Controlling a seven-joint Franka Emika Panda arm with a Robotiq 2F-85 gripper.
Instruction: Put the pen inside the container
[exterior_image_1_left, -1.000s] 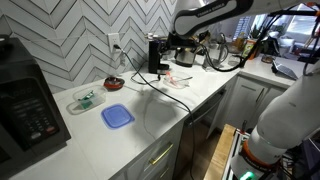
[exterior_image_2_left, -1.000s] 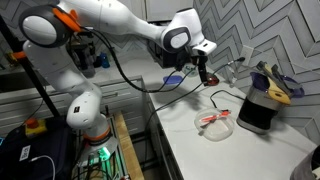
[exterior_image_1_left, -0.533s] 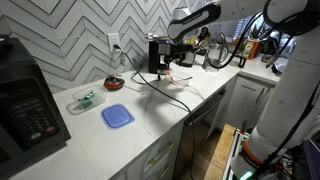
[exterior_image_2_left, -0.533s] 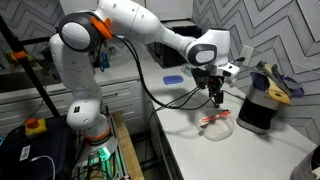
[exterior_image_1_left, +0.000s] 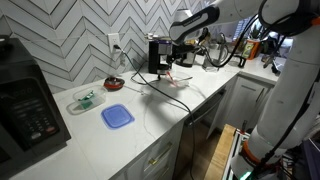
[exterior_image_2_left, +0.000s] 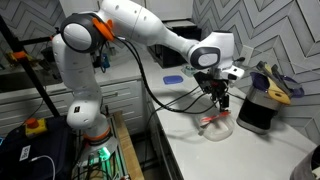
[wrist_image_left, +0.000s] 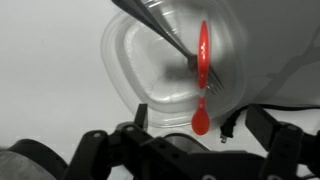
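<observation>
My gripper lowers onto the red spoon's handle (exterior_image_2_left: 226, 114) (wrist_image_left: 201, 122) and closes on it next, since the spoon lies lengthwise between my open fingers, with one finger to either side of it.
A red spoon (wrist_image_left: 203, 50) lies in a shallow clear tray (wrist_image_left: 130, 60) together with a dark grey fork; its rounded end reaches over the tray's near rim. My gripper (wrist_image_left: 186, 135) hovers just above the tray, open, with a finger on each side of the spoon's end and not touching it. It shows over the tray in both exterior views (exterior_image_1_left: 172, 62) (exterior_image_2_left: 222, 98), and the tray does too (exterior_image_2_left: 226, 131). The container (exterior_image_1_left: 85, 99), a small clear tub with green showing through, stands far along the counter beside a blue lid (exterior_image_1_left: 117, 116).
A black power plug and cable (wrist_image_left: 232, 118) lie by the tray. A black appliance (exterior_image_2_left: 255, 110) stands close behind it. A red bowl (exterior_image_1_left: 114, 83) sits near the wall and a black microwave (exterior_image_1_left: 25, 105) at the counter's end. The blue lid also shows in an exterior view (exterior_image_2_left: 173, 78).
My gripper has moved across the counter to the shallow tray and come down over it. In the last half second it sank only a little. The objects have not moved.
</observation>
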